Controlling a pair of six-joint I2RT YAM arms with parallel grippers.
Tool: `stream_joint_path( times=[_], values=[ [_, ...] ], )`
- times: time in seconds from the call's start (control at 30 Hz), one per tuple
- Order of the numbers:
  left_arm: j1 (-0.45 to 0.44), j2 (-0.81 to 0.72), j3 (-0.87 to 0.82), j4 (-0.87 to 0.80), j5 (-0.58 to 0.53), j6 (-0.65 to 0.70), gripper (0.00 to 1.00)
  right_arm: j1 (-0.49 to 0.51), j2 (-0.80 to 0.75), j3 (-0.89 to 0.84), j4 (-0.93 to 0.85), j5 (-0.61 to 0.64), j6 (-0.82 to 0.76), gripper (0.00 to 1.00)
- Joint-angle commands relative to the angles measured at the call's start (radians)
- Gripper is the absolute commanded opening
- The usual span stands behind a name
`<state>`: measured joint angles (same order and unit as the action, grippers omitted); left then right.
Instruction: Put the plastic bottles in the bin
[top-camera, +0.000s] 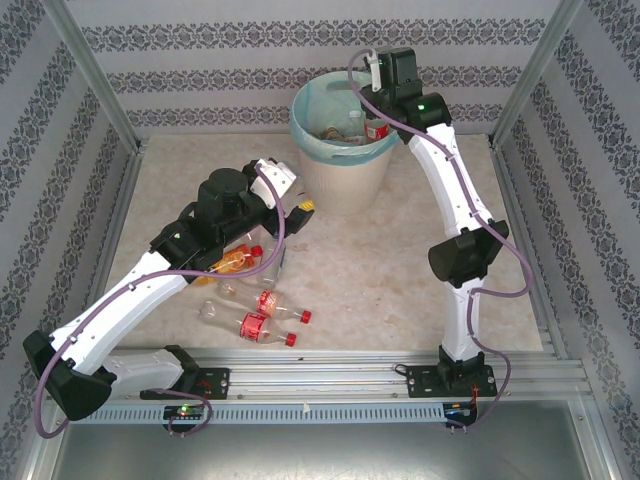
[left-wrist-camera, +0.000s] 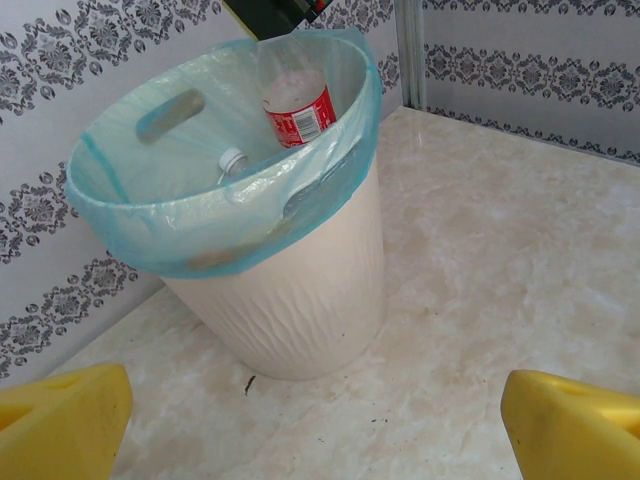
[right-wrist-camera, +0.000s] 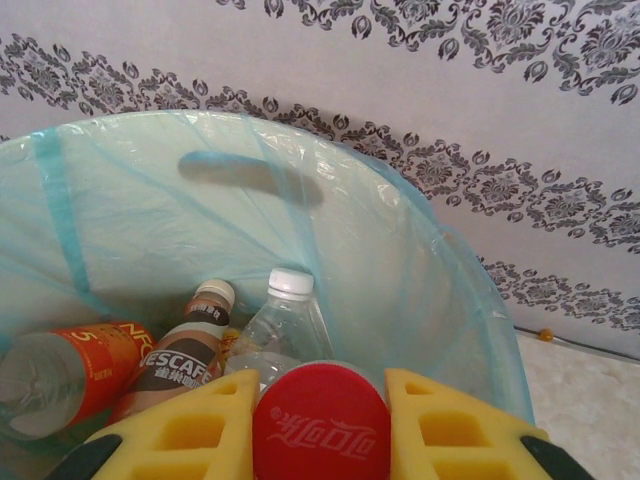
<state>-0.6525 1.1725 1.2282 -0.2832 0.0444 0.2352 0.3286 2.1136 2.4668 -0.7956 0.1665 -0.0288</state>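
The red-capped bottle (right-wrist-camera: 320, 420) is already inside the bin's rim, but I need to lower my right gripper a little farther into the lined opening before I let the bottle go.
The bin (top-camera: 345, 180), cream with a turquoise liner, stands at the back of the table. My right gripper (top-camera: 372, 108) hangs over its opening, shut on a red-capped bottle (right-wrist-camera: 320, 420) that sits between the yellow fingers (right-wrist-camera: 190, 430). The left wrist view shows that bottle's red label (left-wrist-camera: 298, 110) inside the rim. Several bottles lie in the bin: a clear white-capped one (right-wrist-camera: 285, 320), a brown coffee one (right-wrist-camera: 185, 360) and an orange-labelled one (right-wrist-camera: 70, 375). My left gripper (top-camera: 295, 212) is open and empty beside the bin (left-wrist-camera: 300, 300), its fingertips (left-wrist-camera: 60, 420) wide apart.
Several plastic bottles lie on the table under and in front of the left arm: an orange one (top-camera: 240, 260), and red-labelled ones (top-camera: 268, 300) (top-camera: 265, 328). Patterned walls and metal posts enclose the table. A rail (top-camera: 330, 370) runs along the near edge.
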Motion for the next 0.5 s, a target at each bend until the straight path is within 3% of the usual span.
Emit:
stream_joint_path(
  times=[0.0,0.47],
  values=[
    [0.010,-0.009,-0.009,0.040,-0.003,-0.004,0.96,-0.008,0.042,-0.059,-0.122,-0.045,0.041,0.11],
    [0.011,-0.009,-0.010,0.041,-0.003,-0.005,0.96,-0.008,0.036,-0.196,-0.092,-0.041,0.016,0.12]
  ],
)
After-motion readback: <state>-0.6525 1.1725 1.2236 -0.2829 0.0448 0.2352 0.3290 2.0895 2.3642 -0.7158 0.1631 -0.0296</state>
